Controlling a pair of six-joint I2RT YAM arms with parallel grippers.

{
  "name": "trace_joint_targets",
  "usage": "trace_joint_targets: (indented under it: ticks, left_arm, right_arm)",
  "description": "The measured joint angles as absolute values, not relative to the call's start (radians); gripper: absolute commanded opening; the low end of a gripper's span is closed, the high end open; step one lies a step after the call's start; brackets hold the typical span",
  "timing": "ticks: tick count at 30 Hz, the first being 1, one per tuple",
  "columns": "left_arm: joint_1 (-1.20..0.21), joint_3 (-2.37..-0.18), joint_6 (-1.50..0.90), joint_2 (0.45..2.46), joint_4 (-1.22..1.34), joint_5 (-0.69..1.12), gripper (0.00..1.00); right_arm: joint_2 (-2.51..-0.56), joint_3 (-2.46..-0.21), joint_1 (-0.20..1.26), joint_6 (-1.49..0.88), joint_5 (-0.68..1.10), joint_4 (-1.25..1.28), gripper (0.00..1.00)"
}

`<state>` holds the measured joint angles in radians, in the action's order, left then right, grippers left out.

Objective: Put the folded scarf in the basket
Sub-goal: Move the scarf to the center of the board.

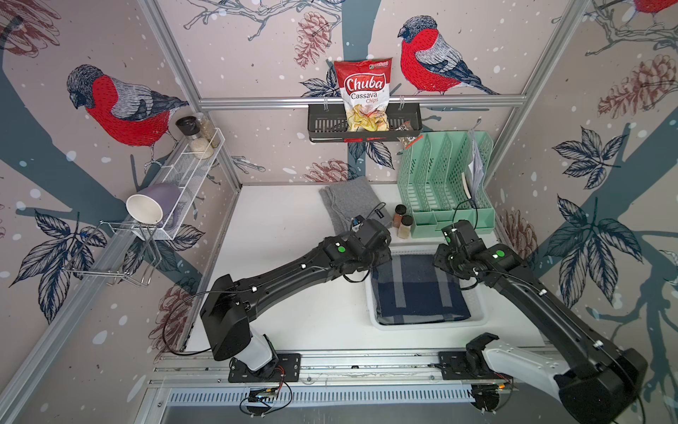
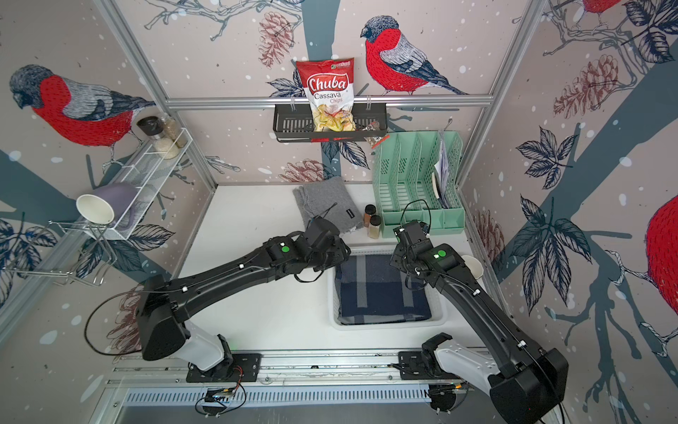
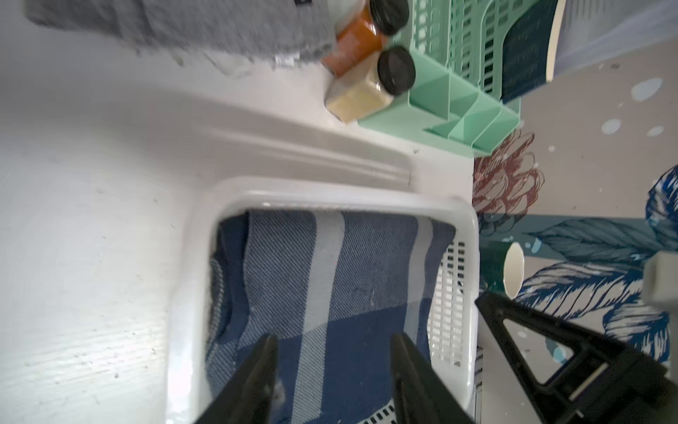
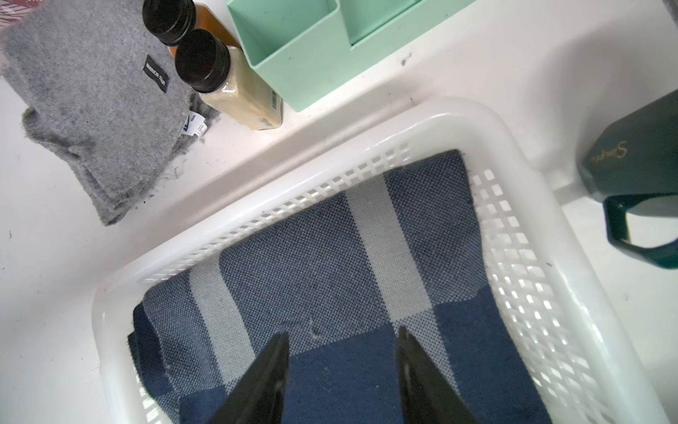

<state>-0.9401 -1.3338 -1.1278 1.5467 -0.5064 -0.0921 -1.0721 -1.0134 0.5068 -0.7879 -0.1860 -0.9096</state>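
Observation:
My left gripper reaches outward and down onto the grey folded cloth's edge away from the jars next, where bare tabletop leaves room.
The folded scarf (image 1: 422, 290) (image 2: 381, 290), navy with pale grey checks, lies flat inside the white perforated basket (image 1: 429, 323) (image 2: 389, 325) on the right half of the table. My left gripper (image 3: 334, 339) hovers over the scarf (image 3: 330, 275) with its fingers apart and nothing between them. My right gripper (image 4: 341, 332) is also open and empty, just above the scarf (image 4: 330, 264) near the basket's far rim (image 4: 257, 213). In both top views the two wrists hang over the basket's far corners and hide the fingertips.
A grey folded cloth (image 1: 352, 205) lies behind the basket. Two spice jars (image 1: 403, 220) stand beside a mint-green file organiser (image 1: 444, 183). A dark green mug (image 4: 638, 183) lies right of the basket. A black rack (image 1: 326, 126) holds a chips bag on the back wall.

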Motion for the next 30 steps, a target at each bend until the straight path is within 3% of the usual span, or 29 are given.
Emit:
trace_joint_targets:
  ticks: [4, 11, 16, 22, 30]
  left_arm:
    - [-0.790, -1.310, -1.082, 1.502, -0.504, -0.090, 0.43]
    - [-0.459, -1.242, -0.987, 1.525, -0.418, 0.008, 0.41]
    - [-0.273, -1.265, -0.936, 1.665, -0.295, 0.123, 0.42]
    - [-0.188, -1.447, -0.881, 1.921, -0.209, 0.214, 0.42]
    - [-0.142, -1.816, -0.823, 2.271, -0.210, 0.266, 0.44]
  right_arm:
    - [-1.072, -1.023, 0.516, -0.788, -0.182, -0.887, 0.53]
    - [-1.071, -1.025, 0.528, -0.786, -0.162, -0.841, 0.54]
    - [-1.036, -1.016, 0.537, -0.779, -0.123, -0.778, 0.56]
    - [-0.982, -0.970, 0.538, -0.754, -0.076, -0.652, 0.58]
    - [-1.061, -1.003, 0.543, -0.732, -0.025, -0.516, 0.58]
